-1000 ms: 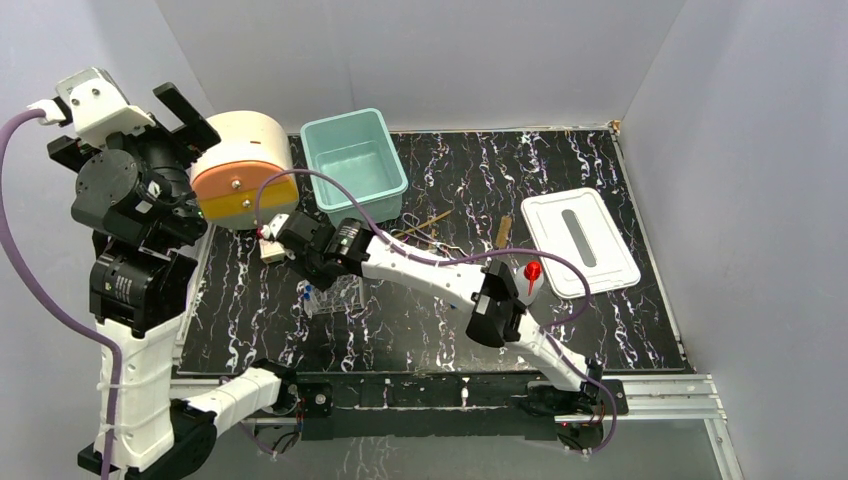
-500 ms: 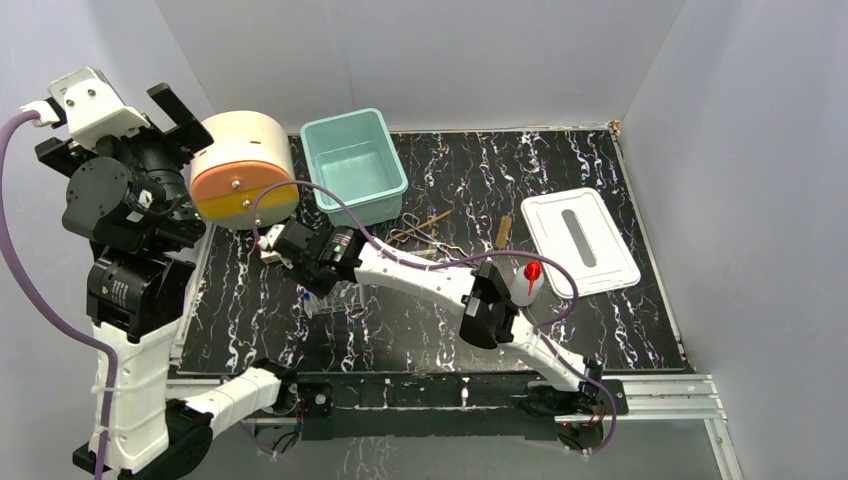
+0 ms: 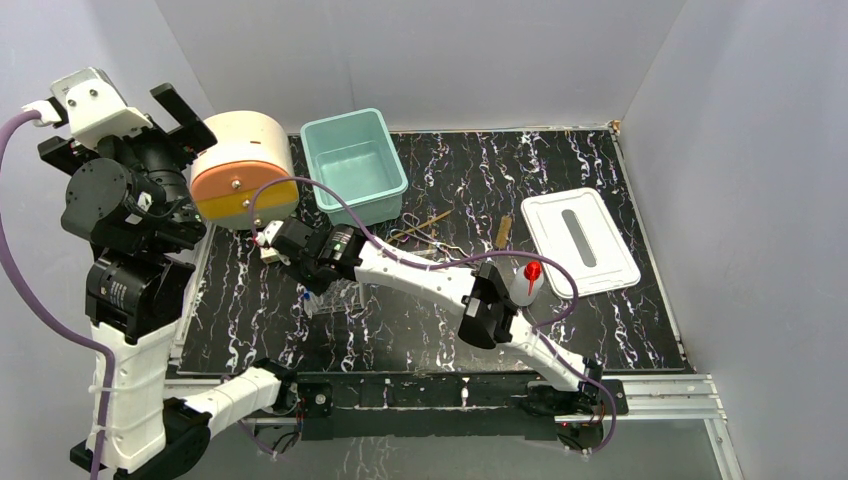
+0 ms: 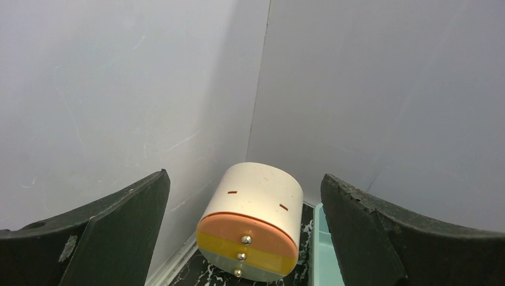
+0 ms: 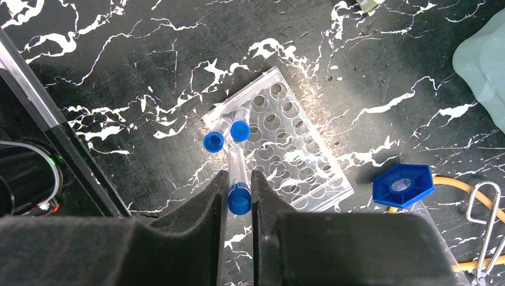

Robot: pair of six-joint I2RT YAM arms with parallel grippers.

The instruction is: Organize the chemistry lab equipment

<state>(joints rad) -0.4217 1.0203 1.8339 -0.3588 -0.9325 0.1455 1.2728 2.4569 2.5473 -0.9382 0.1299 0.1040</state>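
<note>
The held vial already points down at the rack [image 5: 286, 149] beside the standing vials, so next my right gripper goes down toward the rack hole beside them and releases.
My right gripper [image 5: 239, 199] is shut on a blue-capped vial [image 5: 239, 189] and holds it upright over the near-left corner of the clear rack [image 5: 286, 149]. Two more blue-capped vials [image 5: 226, 136] stand in that corner. In the top view the right gripper [image 3: 308, 278] hangs over the rack [image 3: 338, 298]. The measuring cylinder's blue foot [image 5: 403, 185], the amber tubing [image 5: 455, 180] and the metal tongs [image 5: 483, 202] lie right of the rack. The red-nozzled squeeze bottle [image 3: 528, 280] stands by the right forearm. My left gripper [image 3: 180, 112] is open and empty, raised high at the far left.
The cream-and-orange drawer cabinet stands upright at the back left, also in the left wrist view [image 4: 253, 220]. A teal bin [image 3: 353, 165] stands beside it. A white lid [image 3: 580, 240] lies at the right. A small cream block [image 3: 270, 250] lies near the drawer cabinet.
My right gripper has shifted a little to the left over the rack with the vial in it. My left arm has drawn slightly left and stays raised.
</note>
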